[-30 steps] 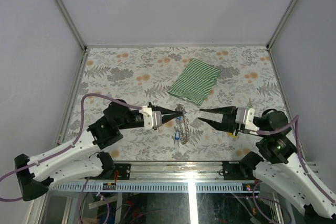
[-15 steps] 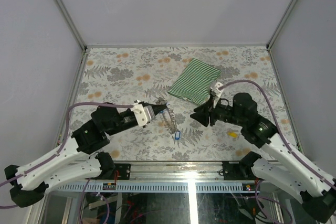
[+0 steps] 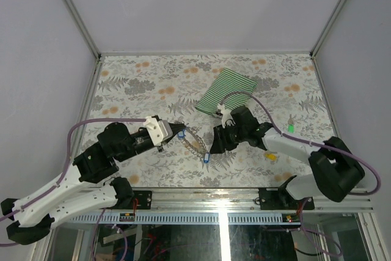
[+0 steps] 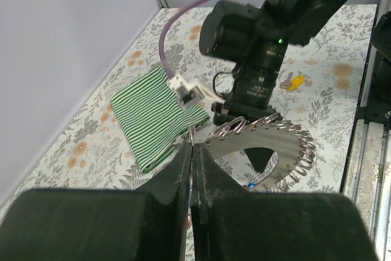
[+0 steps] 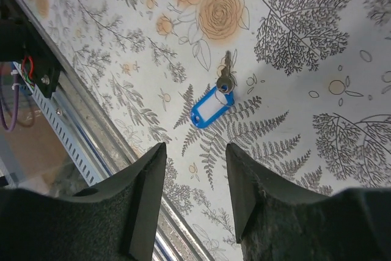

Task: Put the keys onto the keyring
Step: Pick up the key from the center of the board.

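The robot's right gripper will next go down onto the tag's end by the metal key (image 3: 207, 154) (image 5: 225, 90) and close its fingers, as the blue key is below the open fingers.
The keyring (image 3: 196, 143) is a silvery coil loop, lifted at its left end by my left gripper (image 3: 181, 132), which is shut on it. In the left wrist view the coil (image 4: 292, 146) curves out to the right of the closed jaws (image 4: 193, 148). A blue key tag (image 3: 206, 158) with a metal key lies on the table just below the ring. My right gripper (image 3: 213, 147) points down over it, open and empty. In the right wrist view the blue tag (image 5: 212, 106) lies just beyond the open fingertips (image 5: 195, 149). A yellow tag (image 3: 270, 156) lies at the right. No red tag shows.
A green-and-white striped cloth (image 3: 226, 93) lies behind the grippers, also in the left wrist view (image 4: 156, 114). The table's metal front rail (image 5: 67, 132) runs close to the blue tag. The right arm's cable (image 3: 241, 95) loops over the cloth.
My right arm has swung left and forward and now points down over the blue tag. My left gripper has drawn back to the left, pulling the keyring with it.
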